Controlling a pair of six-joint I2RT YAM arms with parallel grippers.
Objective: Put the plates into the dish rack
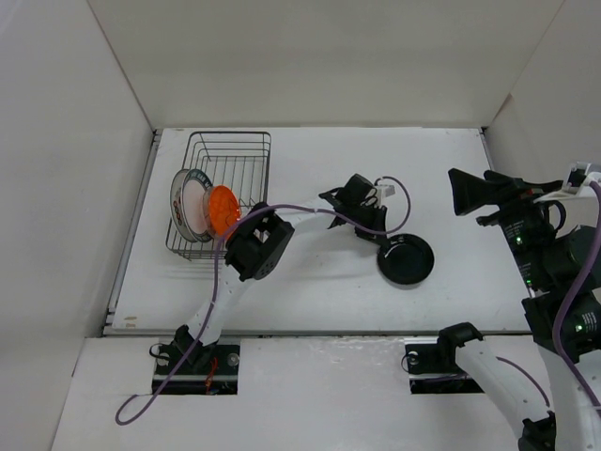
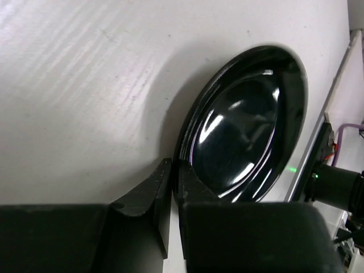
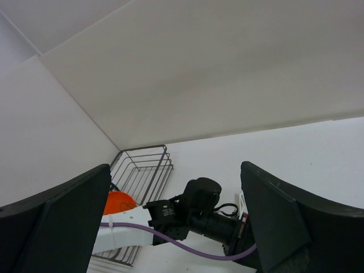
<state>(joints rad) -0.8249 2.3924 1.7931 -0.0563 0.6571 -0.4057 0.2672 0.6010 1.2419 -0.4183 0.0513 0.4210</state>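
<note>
I will lift my left gripper over the rack (image 1: 246, 150), which is to its left in the top view. Then I will lower it into empty space beside the orange plate (image 1: 223, 209) to let go.
The glossy black plate (image 1: 406, 260) lies on the table right of centre. My left gripper (image 1: 377, 241) reaches its far-left rim, and in the left wrist view the left gripper (image 2: 174, 169) is shut with the rim of the black plate (image 2: 244, 125) pinched between its fingers (image 2: 147, 196). The black wire dish rack (image 1: 246, 150) stands at the back left. An orange plate (image 1: 223, 209) and a white plate (image 1: 186, 202) stand upright at its near end. My right gripper (image 1: 467, 194) hangs open at the far right, holding nothing; the right wrist view shows the right gripper (image 3: 175, 170) facing the rack (image 3: 142, 168).
White walls close in the table on the left, back and right. A purple cable (image 1: 394, 193) loops off the left wrist above the black plate. The left arm (image 1: 258, 246) stretches across the table beside the rack's near end.
</note>
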